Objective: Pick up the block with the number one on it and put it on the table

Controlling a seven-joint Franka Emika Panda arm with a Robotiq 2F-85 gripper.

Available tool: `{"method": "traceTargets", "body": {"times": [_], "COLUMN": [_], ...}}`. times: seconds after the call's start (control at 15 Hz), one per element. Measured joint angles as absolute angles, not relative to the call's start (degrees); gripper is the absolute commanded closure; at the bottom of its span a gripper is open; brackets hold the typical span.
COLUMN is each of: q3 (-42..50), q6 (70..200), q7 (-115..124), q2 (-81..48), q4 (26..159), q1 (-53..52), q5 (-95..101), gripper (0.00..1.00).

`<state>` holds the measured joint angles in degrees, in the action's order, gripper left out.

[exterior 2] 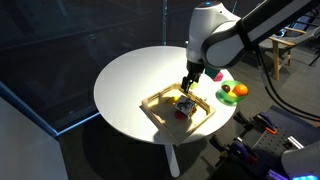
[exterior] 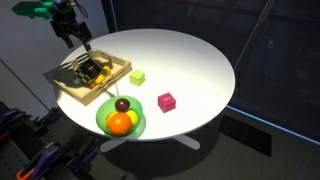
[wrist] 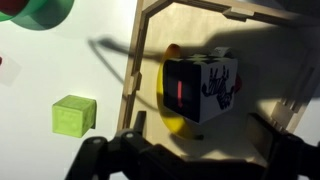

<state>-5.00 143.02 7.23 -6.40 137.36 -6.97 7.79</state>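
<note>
The block with the number one lies below the robot's gripper, so the open gripper needs to go down next into the wooden tray until its spread fingers are on both sides of the block.
The block with the number one (wrist: 200, 88) is a dark cube with a pale face carrying black marks. It lies inside the wooden tray (wrist: 138, 60), resting against a yellow piece (wrist: 172, 118). In both exterior views it sits among small items in the tray (exterior: 90, 70) (exterior 2: 184, 103). My gripper (wrist: 205, 160) is open, with its fingers spread on either side below the block in the wrist view. It hovers above the tray (exterior: 72, 38) (exterior 2: 188, 80) and holds nothing. The round white table (exterior: 190, 60) (exterior 2: 125, 85) carries everything.
A yellow-green cube (exterior: 137, 77) (wrist: 74, 115) lies on the table just outside the tray. A magenta cube (exterior: 166, 101) sits further out. A green bowl (exterior: 135, 128) (exterior 2: 228, 101) with fruit stands by the tray near the table edge.
</note>
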Motion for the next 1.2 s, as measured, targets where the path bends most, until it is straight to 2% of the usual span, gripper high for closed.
{"method": "traceTargets", "body": {"times": [1.0,1.07,1.13,1.2], "q3": [-3.9,-3.8,-3.8,-3.7], "q6": [145.2,145.3,145.3,145.3], "q7": [11.4,11.4,11.4,11.4], "q2": [-18.8,-19.3,-19.7,-20.1], "q4": [131.6,131.5,131.3,131.2], "q1": [-9.1,-9.1,-9.1,-9.2], "q5": [12.7,12.7,12.7,12.7], "gripper": [0.0,0.25,0.26,0.34]}}
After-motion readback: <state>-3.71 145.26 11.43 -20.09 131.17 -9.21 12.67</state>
